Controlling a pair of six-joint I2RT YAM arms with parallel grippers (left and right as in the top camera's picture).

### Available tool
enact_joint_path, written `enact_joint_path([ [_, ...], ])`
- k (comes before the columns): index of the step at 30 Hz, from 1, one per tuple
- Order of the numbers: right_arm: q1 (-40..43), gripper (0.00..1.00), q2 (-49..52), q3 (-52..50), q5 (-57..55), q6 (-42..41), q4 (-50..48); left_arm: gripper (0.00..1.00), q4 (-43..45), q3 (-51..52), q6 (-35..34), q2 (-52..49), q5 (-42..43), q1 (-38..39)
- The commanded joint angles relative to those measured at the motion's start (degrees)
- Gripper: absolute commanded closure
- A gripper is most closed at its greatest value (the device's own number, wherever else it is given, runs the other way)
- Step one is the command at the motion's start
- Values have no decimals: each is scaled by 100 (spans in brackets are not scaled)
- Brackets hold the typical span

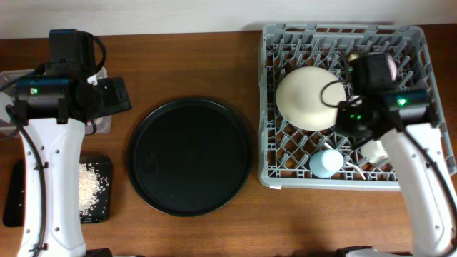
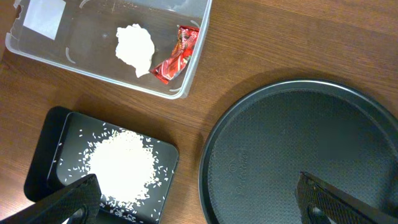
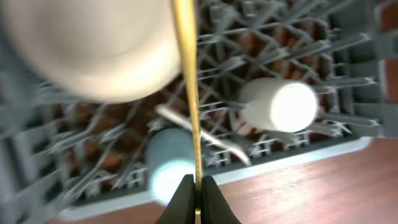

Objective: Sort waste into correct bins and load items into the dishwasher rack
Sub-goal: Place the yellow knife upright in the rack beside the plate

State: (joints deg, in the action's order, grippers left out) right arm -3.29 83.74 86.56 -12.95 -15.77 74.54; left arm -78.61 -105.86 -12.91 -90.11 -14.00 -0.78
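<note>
My right gripper should next bring the yellow knife down onto the empty rack wires between the cream plate and the white cup, and then let go of it.
The grey dishwasher rack holds the cream plate, a light blue cup, a white cup and a white utensil. My right gripper is shut on the yellow knife and holds it above the rack. The clear tub holds the white tissue ball and the red wrapper. The shallow black tray holds rice grains. My left gripper is open and empty above the tray's right edge and the round tray. The pinkish bowl is at the back right of the rack, partly hidden by my right arm.
A large round black tray lies in the middle of the wooden table. The left arm hangs over the clear tub in the overhead view. The rack's front wall stands near the table's front right.
</note>
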Motion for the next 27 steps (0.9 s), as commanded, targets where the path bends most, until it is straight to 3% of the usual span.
enact_joint_path([
  [1, 426, 96, 516, -308, -190, 807, -111, 1, 7, -46, -33, 13, -61, -13],
  [8, 984, 96, 1740, -332, -164, 1108, -492, 1, 7, -46, -33, 13, -61, -13],
  [17, 975, 96, 1832, -332, 393, 1386, -645, 1, 7, -46, -33, 13, -61, -13],
  [18, 975, 93, 1832, -332, 393, 1384, -645, 1, 7, -46, -33, 13, -61, -13],
  [19, 975, 72, 1832, -332, 396, 1384, -645, 1, 7, -46, -33, 13, -61, -13],
  [22, 975, 54, 1832, -328, 396, 1384, -669, 1, 7, -46, -33, 13, -61, -13],
  [27, 975, 57, 1816, 50, 721, 1386, -409, 1, 7, -46, -33, 13, -61, -13],
])
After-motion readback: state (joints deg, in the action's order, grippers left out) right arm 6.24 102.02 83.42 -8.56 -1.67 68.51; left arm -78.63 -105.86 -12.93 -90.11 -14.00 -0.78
